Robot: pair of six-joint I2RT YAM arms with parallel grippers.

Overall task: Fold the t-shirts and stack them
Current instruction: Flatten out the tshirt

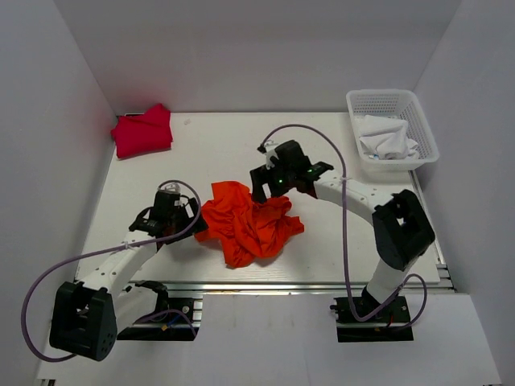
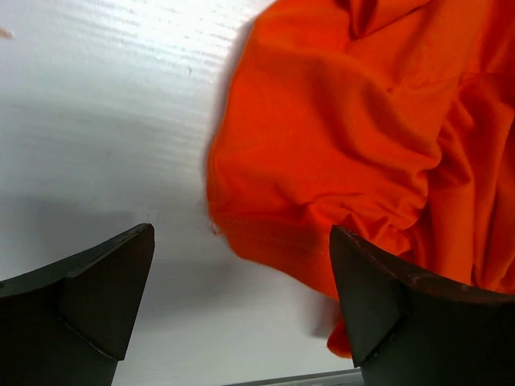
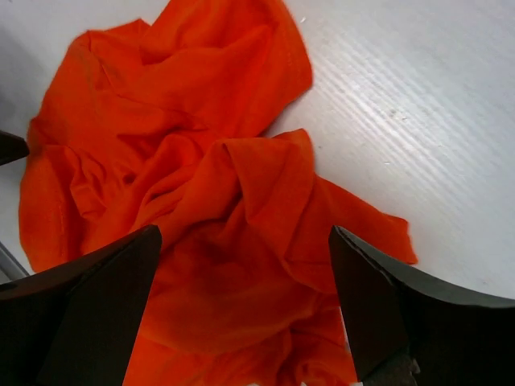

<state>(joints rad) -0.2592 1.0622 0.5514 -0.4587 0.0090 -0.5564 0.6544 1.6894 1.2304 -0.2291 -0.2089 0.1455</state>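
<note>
I should lower my left gripper onto the orange shirt's near corner [image 1: 200, 237] [image 2: 228, 232] beside the bare table next. The edge of that corner already shows between the spread fingers.
The bright orange t-shirt [image 1: 248, 223] lies crumpled in the middle of the table near the front edge. It also shows in the left wrist view [image 2: 346, 137] and the right wrist view [image 3: 201, 193]. The crimson-pink t-shirt [image 1: 143, 131] lies folded at the back left corner. My left gripper [image 1: 190, 215] is open and empty at the orange shirt's left edge, with the shirt's corner below the jaws [image 2: 241, 273]. My right gripper [image 1: 264, 186] is open and empty just above the shirt's far edge, jaws spread over the fabric [image 3: 241, 297].
A white plastic basket [image 1: 393, 127] with white cloth [image 1: 385, 138] in it stands at the back right. White walls close the left, back and right sides. An aluminium rail [image 1: 298, 285] runs along the table's near edge.
</note>
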